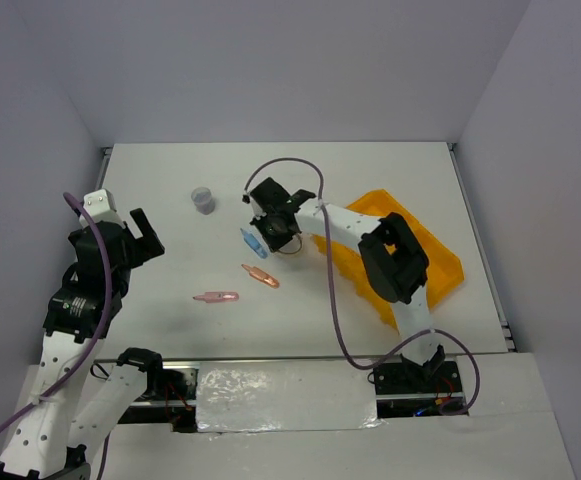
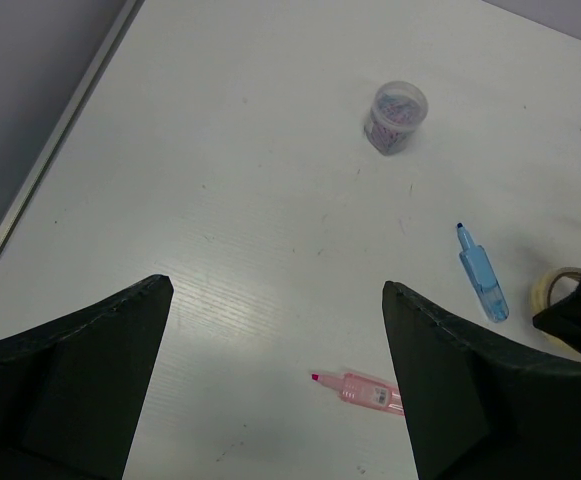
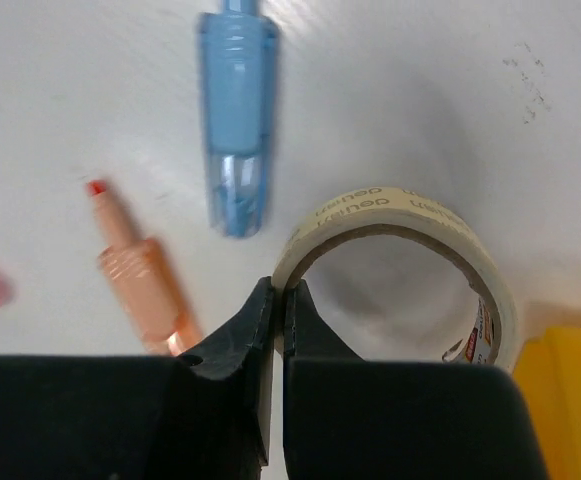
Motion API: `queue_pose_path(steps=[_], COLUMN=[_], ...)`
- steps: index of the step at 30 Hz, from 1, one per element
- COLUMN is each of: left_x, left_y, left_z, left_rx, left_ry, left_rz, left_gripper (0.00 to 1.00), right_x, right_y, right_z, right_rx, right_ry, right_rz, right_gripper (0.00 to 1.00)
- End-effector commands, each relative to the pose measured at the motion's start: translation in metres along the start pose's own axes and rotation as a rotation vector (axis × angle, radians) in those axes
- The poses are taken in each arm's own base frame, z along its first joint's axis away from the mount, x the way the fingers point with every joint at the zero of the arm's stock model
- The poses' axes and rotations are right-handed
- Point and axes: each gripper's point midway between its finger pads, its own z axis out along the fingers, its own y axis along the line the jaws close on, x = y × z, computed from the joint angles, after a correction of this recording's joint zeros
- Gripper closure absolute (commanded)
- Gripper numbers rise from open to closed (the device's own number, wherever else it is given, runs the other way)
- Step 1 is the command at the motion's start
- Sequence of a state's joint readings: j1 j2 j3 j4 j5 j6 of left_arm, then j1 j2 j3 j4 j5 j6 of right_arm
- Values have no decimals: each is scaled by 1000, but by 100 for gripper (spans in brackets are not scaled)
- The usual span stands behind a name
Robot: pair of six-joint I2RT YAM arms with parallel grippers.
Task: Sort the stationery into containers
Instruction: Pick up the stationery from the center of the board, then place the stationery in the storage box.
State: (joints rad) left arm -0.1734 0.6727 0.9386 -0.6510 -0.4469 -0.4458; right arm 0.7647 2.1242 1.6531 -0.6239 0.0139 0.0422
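Observation:
The tape ring in my right gripper lifts outward next. It then comes down into the orange-yellow tray's far corner point(image 1: 379, 207), since that tray is the nearby container.
My right gripper point(image 3: 280, 290) is shut on the wall of the tan tape ring point(image 3: 410, 215), one finger inside the ring and one outside. The ring is held just off the table beside the blue pen-like piece point(image 3: 238, 120). A salmon-pink piece point(image 3: 140, 275) lies just left of the jaws. From above, the right gripper point(image 1: 275, 228) is left of the orange-yellow tray point(image 1: 435, 270). A second pink piece point(image 1: 216, 297) lies nearer the front, and the clear round cup point(image 1: 203, 200) stands further back. At the left my left gripper point(image 1: 148, 238) hangs open over bare table with nothing between its fingers point(image 2: 440, 380).
In the left wrist view the cup point(image 2: 397, 117), the blue piece point(image 2: 482, 274) and a pink piece point(image 2: 365, 388) lie ahead of the open jaws. The table's left edge meets a grey wall point(image 2: 30, 150). A corner of the tray point(image 3: 570, 400) is close to the tape ring.

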Motion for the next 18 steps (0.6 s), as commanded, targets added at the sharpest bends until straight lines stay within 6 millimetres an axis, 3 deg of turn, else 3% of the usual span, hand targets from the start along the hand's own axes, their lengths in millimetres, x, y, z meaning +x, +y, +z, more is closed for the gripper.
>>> queue_pose_path(steps=[1,3,6,8,10,11,13,14,17,18], left_x=[-12,-13,-13,-13,-13,-13,-13,-14,-13,-13], left_y=[-3,-3,-3,-2,-3,-2,-2,-2,-3,-3], left_z=[0,-1,-1,-2,-2,-2,-2,-3,-2,-2], left_rx=[16,16,14,15,15,15,14,17,19,17], left_ry=[-40,-44,-43,-45,-46,-46,-48,-50,-48,-47], left_rz=[-2,-4,-4,-5,-4,-6,-5,-6,-7,-6], left_gripper=[1,1,1,1,1,1,1,1,1,1], right_x=[-74,-91,-105,-112,-112,-113,-104,-93,-69,-51], right_y=[27,34,29,13,-8,-39,-76,-118,-179,-213], right_z=[-96,-134,-177,-201,-210,-217,-219,-217,-208,-209], right_rx=[-169,-220,-270,-264,-212,-132,-40,60,235,342], right_ry=[-318,-415,-505,-554,-567,-583,-556,-526,-455,-414], right_rz=[-31,-43,-18,20,66,127,213,298,434,498], right_gripper=[100,100,100,100,100,100,100,100,100,100])
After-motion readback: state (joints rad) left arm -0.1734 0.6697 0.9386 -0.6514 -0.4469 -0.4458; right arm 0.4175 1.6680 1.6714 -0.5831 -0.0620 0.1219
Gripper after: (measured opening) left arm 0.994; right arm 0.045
